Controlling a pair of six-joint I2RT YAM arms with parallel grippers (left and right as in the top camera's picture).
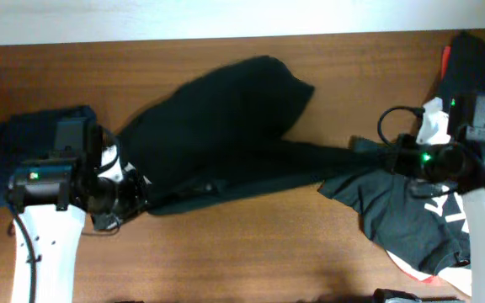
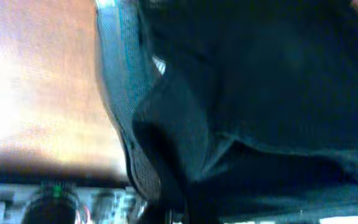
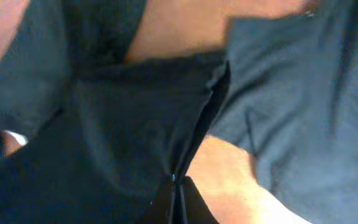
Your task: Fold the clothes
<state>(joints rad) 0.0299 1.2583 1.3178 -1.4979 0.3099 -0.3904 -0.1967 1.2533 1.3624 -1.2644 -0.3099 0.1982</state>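
Note:
My left gripper lowers the black garment's pinched edge to the bare tabletop beside the navy folded cloth next and releases, since that edge hangs above the wood.
A black garment is stretched across the middle of the wooden table between my two grippers. My left gripper is shut on its left edge; in the left wrist view the black fabric fills the right part of the frame, with bare table at the left, and runs between the fingers. My right gripper is shut on the garment's right end, pulled into a narrow taut strip; in the right wrist view the pinched fold runs into the closed fingertips.
A dark navy folded cloth lies at the left under my left arm. A pile of clothes sits at the right: a black shirt with white print, also grey in the right wrist view, and dark and red items at the back right.

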